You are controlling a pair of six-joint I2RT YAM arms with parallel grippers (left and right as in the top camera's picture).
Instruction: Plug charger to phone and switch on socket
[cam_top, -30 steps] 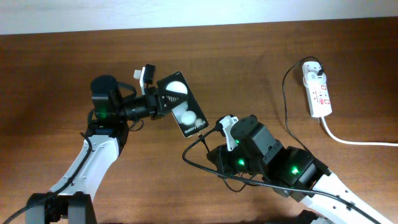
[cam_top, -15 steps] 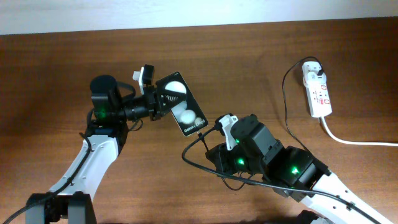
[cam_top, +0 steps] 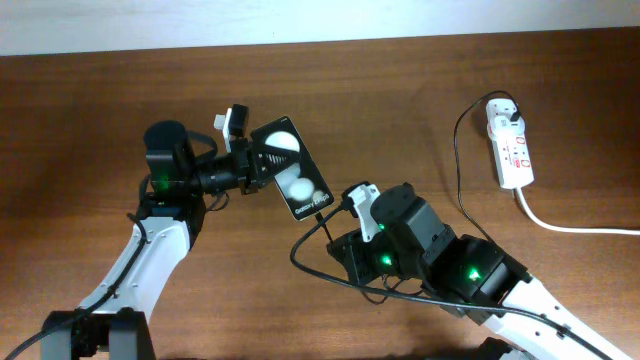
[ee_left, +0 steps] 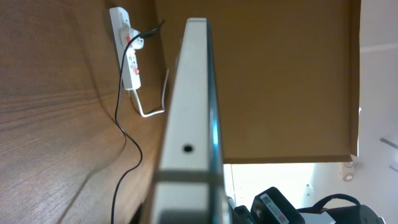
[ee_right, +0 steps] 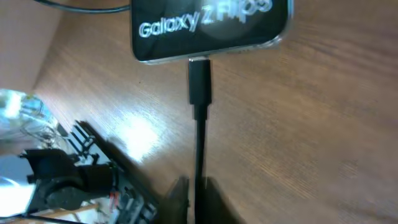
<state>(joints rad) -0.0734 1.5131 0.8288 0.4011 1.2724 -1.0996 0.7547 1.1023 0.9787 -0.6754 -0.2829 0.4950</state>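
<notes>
The phone [cam_top: 294, 167] hangs above the wood, so my left gripper will lower it to the right in the overhead view onto the bare tabletop to release it.
The black phone [cam_top: 294, 167] with two white round spots is held above the table by my left gripper [cam_top: 255, 160], which is shut on its far end. In the left wrist view the phone's edge [ee_left: 189, 124] runs up the middle. My right gripper [cam_top: 345, 208] is shut on the black charger cable [ee_right: 199, 149]; its plug tip [ee_right: 199, 78] touches the phone's bottom edge [ee_right: 211, 25] at the port. The cable [cam_top: 458, 160] runs to a white adapter in the white socket strip [cam_top: 510, 145] at the right, which also shows in the left wrist view [ee_left: 127, 53].
The strip's thick white cord [cam_top: 575, 228] runs off to the right edge. Slack black cable [cam_top: 320, 265] loops on the wooden table under my right arm. A white wall [cam_top: 300, 20] borders the table's far edge.
My right gripper has moved slightly up and left, bringing the plug tip to the phone's lower end. The left arm and phone have hardly moved.
</notes>
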